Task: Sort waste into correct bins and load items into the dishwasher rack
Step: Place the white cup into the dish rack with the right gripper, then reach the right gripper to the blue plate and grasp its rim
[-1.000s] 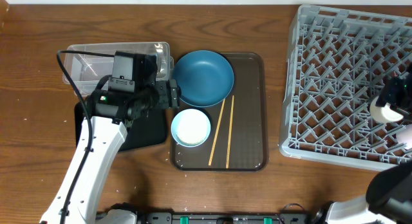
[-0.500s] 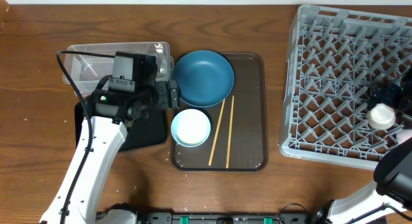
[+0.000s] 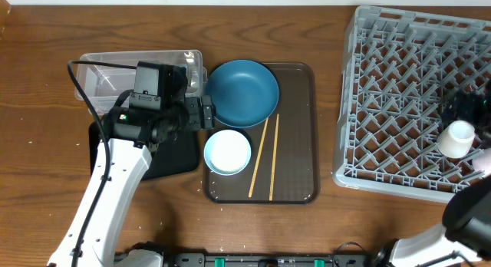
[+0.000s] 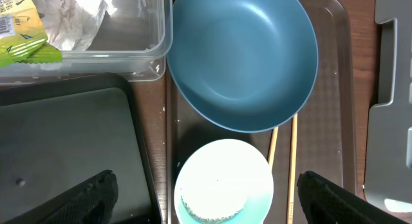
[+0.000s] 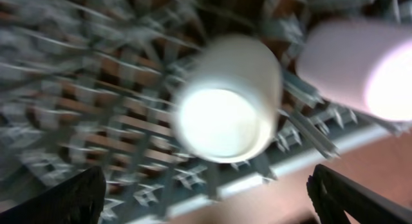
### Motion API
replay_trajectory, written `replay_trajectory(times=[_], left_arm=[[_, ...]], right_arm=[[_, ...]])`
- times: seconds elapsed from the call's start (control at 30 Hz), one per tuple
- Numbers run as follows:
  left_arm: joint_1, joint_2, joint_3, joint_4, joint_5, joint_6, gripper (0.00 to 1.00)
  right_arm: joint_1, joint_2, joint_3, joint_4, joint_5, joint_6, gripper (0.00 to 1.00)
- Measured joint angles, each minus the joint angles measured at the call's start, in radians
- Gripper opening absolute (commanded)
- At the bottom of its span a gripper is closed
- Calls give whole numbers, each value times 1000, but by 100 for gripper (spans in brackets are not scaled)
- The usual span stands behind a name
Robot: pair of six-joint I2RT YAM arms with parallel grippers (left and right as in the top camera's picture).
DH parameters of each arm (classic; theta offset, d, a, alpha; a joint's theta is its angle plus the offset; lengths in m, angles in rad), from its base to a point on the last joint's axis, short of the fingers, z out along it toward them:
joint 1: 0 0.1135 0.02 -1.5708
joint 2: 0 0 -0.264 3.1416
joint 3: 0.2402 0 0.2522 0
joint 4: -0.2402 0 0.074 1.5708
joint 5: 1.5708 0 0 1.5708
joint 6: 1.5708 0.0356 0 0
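Observation:
I should swing my right gripper off the rack [image 3: 399,83] and down onto the dark-blue bowl's rack-side rim [image 3: 276,98], since the bowl lies to its left in the overhead view.
My left gripper [image 3: 205,113] is open and empty, held above the white bowl [image 4: 222,182], which has rice-like grains [image 4: 212,208] in it. The dark-blue bowl [image 3: 242,92] and two chopsticks [image 3: 261,156] lie on the brown serving tray [image 3: 303,175]. The clear tub [image 4: 129,37] holds the crumpled napkin [image 4: 71,18] and the yellow-green wrapper [image 4: 26,49]. The black tray [image 4: 64,134] sits beside it. My right gripper [image 5: 206,198] is open above a white cup [image 5: 225,98] lying in the grey rack [image 3: 399,83]. A second, pinkish cup [image 5: 360,63] lies next to it.
The rack fills the right side of the table, and its near edge borders bare wood [image 5: 302,192]. The cups sit near the rack's front right corner [image 3: 458,138]. The clear tub [image 3: 138,71] and black tray [image 3: 173,156] lie left of the serving tray.
My right gripper has let go of the white cup and drawn back from it; the cup now rests in the rack. The left arm has not moved.

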Motion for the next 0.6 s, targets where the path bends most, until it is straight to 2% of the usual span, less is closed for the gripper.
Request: replay_trajectory(times=[0.17,0.37,0.6], left_arm=[[0,0,0,-13,0,0,96],[0,0,0,-48,0,0,96],[0,0,0,-94,0,0,96]], right_arm=[[61,-106,17,120,-262,-81,99],[263,-119,27,236,-481,-132,99],[538,-11,27,341,-493,-112,83]])
